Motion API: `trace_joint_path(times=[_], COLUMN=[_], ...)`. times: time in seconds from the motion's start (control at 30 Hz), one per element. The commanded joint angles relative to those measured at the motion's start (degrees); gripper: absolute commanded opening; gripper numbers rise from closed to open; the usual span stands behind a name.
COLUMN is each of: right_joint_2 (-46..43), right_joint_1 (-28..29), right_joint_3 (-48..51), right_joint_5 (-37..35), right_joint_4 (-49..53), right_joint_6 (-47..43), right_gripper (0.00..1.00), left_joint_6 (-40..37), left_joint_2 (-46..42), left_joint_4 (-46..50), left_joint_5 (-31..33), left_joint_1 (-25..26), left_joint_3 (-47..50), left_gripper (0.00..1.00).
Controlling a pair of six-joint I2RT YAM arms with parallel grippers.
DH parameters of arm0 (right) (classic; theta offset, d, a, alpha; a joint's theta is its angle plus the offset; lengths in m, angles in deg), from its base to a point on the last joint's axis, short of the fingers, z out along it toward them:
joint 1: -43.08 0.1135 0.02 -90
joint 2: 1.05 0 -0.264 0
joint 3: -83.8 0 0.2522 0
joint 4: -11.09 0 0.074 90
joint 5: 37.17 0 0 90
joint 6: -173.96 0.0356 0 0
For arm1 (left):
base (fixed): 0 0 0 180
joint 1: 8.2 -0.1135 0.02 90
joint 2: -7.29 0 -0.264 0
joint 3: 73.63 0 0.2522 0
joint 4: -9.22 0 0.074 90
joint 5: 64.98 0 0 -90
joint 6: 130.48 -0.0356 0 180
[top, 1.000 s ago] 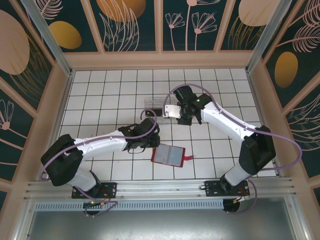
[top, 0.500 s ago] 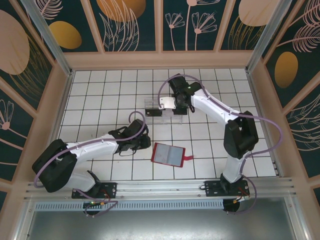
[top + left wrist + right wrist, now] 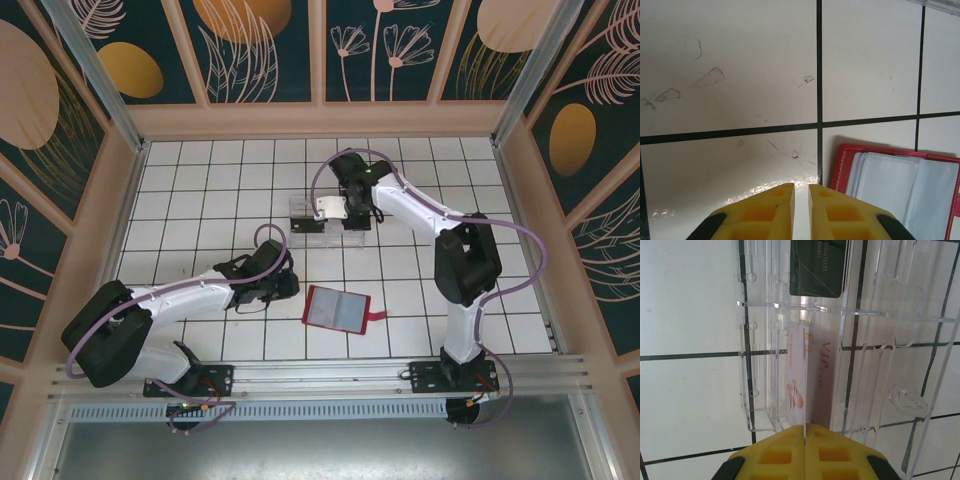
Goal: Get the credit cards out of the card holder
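Next, my right gripper eases slightly toward the tray's divider and releases the VIP card. The card already hangs over the tray's section beside the dark one.
The red card holder lies open on the tiles, its grey-blue inside up; its corner shows in the left wrist view. My left gripper sits just left of it, fingers nearly together with only a thin slit, nothing between them. My right gripper is shut on a pale credit card marked VIP, held on edge over the clear tray. A dark credit card lies flat in the tray's far compartment.
The clear ridged tray stands at the middle back of the tiled floor. Wooden walls ring the workspace. The card holder's red tab points right. White tiles stretch open to the left and front right.
My right arm has swung left and back, carrying the pale card over the tray. The left arm has drawn back a little to the left of the card holder.
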Motion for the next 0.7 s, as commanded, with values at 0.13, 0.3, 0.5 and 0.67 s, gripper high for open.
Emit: trace_joint_path(times=[0.13, 0.3, 0.5, 0.67], right_joint_2=[3.01, 4.46, 3.41, 1.53], right_joint_1=[-0.44, -0.34, 0.08, 0.39], right_joint_3=[-1.78, -3.38, -4.47, -2.92], right_joint_5=[2.24, 3.8, 1.5, -3.17], right_joint_4=[1.85, 2.72, 1.39, -2.1], right_joint_6=[-0.04, 1.38, 2.33, 2.47], right_gripper=[0.0, 0.0, 0.14, 0.16], left_joint_6=[-0.11, 0.11, 0.04, 0.06], left_joint_2=[-1.01, -1.08, -0.93, -0.39], left_joint_4=[-0.71, -0.66, -0.73, -0.88], left_joint_5=[-0.35, -0.31, -0.66, -0.87], left_joint_1=[-0.35, -0.32, -0.35, -0.32], left_joint_3=[0.56, 0.77, 0.48, 0.23], left_gripper=[0.16, 0.16, 0.16, 0.16])
